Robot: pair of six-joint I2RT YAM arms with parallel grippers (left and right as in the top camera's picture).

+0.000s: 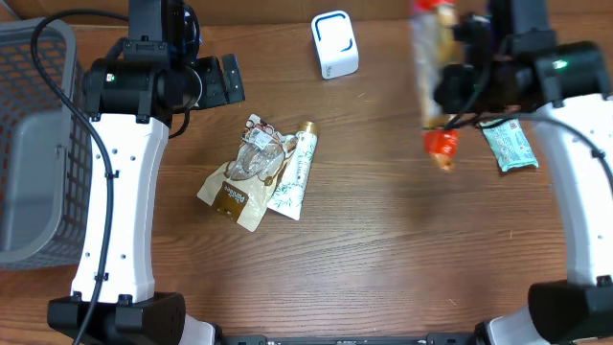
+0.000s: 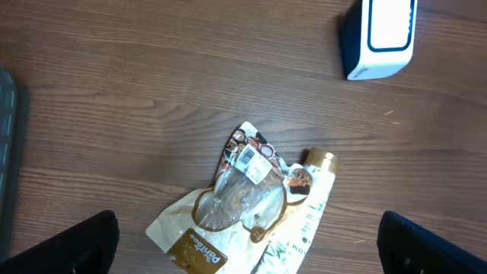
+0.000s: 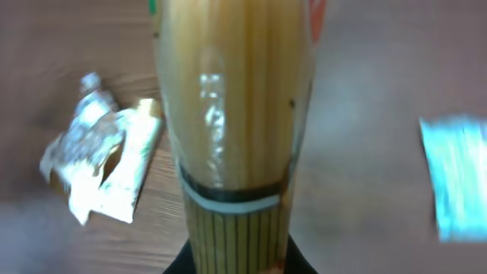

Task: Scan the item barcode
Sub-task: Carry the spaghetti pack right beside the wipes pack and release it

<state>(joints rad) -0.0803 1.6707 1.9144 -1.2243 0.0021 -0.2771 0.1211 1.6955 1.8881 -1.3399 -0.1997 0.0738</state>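
My right gripper is holding the pasta (image 1: 429, 67) and will next go down toward the teal packet's near side to release it, as bare tabletop lies below it, to its right in the overhead view.
My right gripper (image 1: 462, 84) (image 3: 237, 262) is shut on a long clear packet of pasta (image 1: 429, 67) (image 3: 232, 114) with a red end (image 1: 441, 146). It holds the packet lifted above the table's right side, blurred. The white-and-blue scanner (image 1: 333, 45) (image 2: 379, 36) stands at the back centre, left of the packet. My left gripper (image 1: 216, 80) (image 2: 247, 251) hangs open over a pile in the middle: a brown pouch (image 1: 233, 195) (image 2: 221, 228), a white tube with green leaves (image 1: 295, 177) (image 2: 308, 217) and a small clear packet with a barcode label (image 1: 261, 142) (image 2: 251, 160).
A grey mesh basket (image 1: 29, 144) fills the left edge of the table. A teal packet (image 1: 508, 147) (image 3: 456, 175) lies flat at the right, under my right arm.
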